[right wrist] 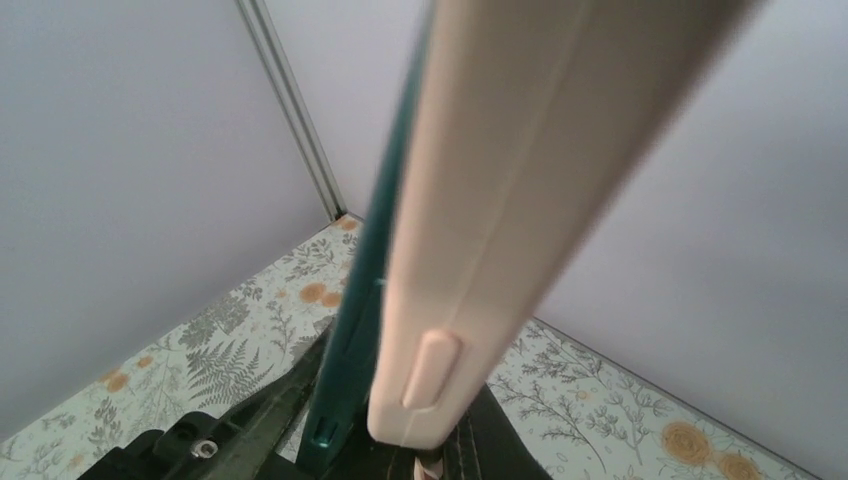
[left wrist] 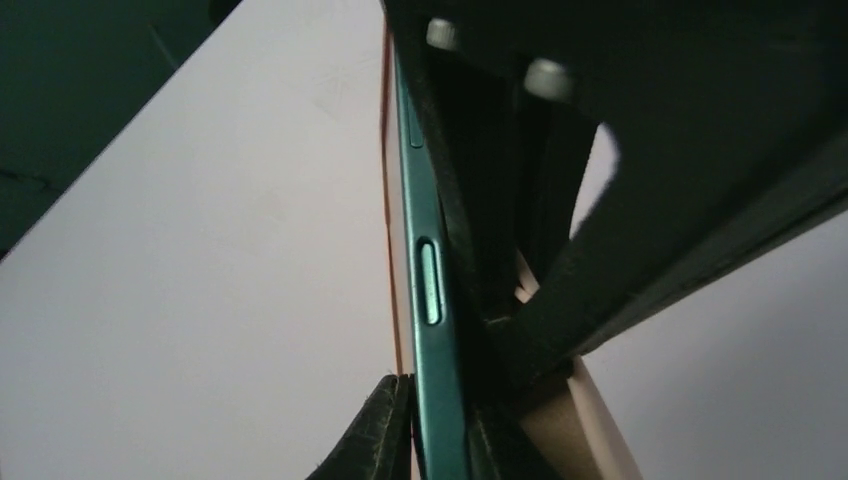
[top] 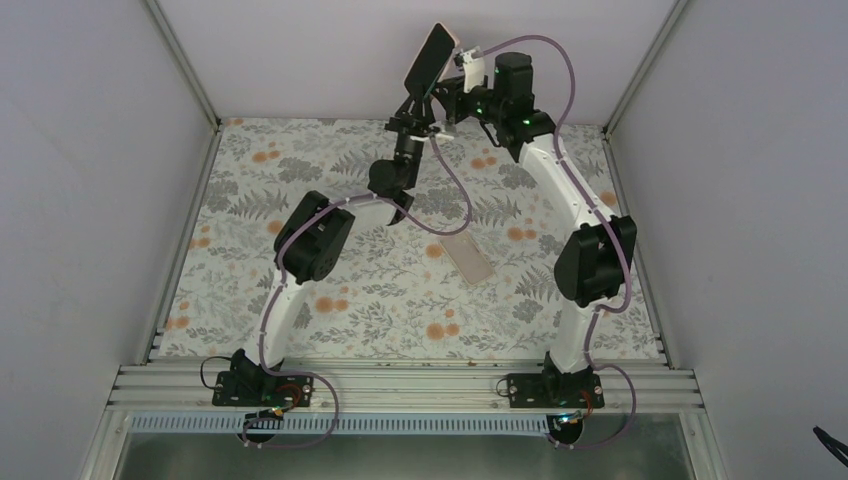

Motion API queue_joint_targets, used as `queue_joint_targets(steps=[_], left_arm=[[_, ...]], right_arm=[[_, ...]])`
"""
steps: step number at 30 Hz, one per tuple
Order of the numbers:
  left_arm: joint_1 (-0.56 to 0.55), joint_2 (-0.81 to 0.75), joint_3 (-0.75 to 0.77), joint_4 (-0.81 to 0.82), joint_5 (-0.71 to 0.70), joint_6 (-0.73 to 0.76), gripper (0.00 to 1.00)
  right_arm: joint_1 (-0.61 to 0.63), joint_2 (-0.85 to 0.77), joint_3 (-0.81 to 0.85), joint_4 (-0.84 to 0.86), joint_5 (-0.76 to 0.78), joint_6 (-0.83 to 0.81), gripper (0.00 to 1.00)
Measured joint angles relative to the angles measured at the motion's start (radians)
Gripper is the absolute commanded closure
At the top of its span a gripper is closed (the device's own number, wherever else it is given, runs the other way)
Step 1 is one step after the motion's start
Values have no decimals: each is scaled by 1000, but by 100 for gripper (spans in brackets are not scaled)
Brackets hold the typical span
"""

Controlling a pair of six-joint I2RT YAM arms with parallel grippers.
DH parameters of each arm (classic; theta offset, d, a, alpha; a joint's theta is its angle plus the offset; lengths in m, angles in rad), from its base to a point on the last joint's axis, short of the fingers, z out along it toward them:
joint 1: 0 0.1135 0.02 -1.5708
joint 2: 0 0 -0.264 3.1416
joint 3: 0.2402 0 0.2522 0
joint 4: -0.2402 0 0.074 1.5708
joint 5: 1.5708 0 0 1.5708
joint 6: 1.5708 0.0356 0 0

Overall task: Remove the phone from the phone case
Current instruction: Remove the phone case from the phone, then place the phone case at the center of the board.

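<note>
My right gripper should bring the empty pink phone case down and back beside the pale piece to release it.
Both arms are raised at the back of the table and meet at a phone and its case. The dark-faced teal phone point(top: 430, 55) has come out of a pale pink case point(right wrist: 480, 230). My left gripper point(top: 418, 98) is shut on the phone from below; in the left wrist view point(left wrist: 440, 430) the phone's teal edge point(left wrist: 430, 300) runs between its fingers point(left wrist: 385, 430). My right gripper point(top: 458, 75) is shut on the phone case; in the right wrist view point(right wrist: 430, 455) the case's near end stands apart from the teal phone point(right wrist: 350, 340).
A pale flat rectangular piece point(top: 470, 258) lies on the floral table cover point(top: 250, 220) near the middle. White walls enclose the back and both sides. A metal rail point(top: 400, 385) carries the arm bases at the near edge.
</note>
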Motion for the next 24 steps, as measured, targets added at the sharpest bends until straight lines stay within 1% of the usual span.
queue_joint_targets(steps=[1,2,8,10,13,15,16,18,19,22,24], left_arm=[[-3,0,0,-2,0,2,97],[-5,0,2,-2,-4,6,97],[-13,0,3,-10,-5,3,98],[-18,-26,-40,-47,-9,-16,98],[-21,-125,-161,-180,3,-62,98],[-24,-209,-212,-346,27,-99,98],[-26,-255,-219,-460,38,-124,98],[-28,-373,-214,-720,35,-163,98],[-30,-446,-196,-895,59,-185,98],[-45,-581,-108,-1204,118,-241,98],[-53,-680,-69,-1373,163,-267,98]], right_arm=[[0,-4,-3,0,0,0,97],[0,-7,-6,-1,-2,2,97],[-2,-18,-6,-30,45,-14,97],[-3,-11,11,-85,81,-38,97],[-23,-6,8,-168,104,-73,97],[-43,-8,-1,-200,90,-95,97],[-56,-12,-5,-223,118,-132,97],[-104,-11,-43,-216,267,-229,97],[-132,-10,-58,-210,310,-271,96],[-212,-19,-140,-254,414,-407,96],[-233,-48,-242,-266,463,-476,96]])
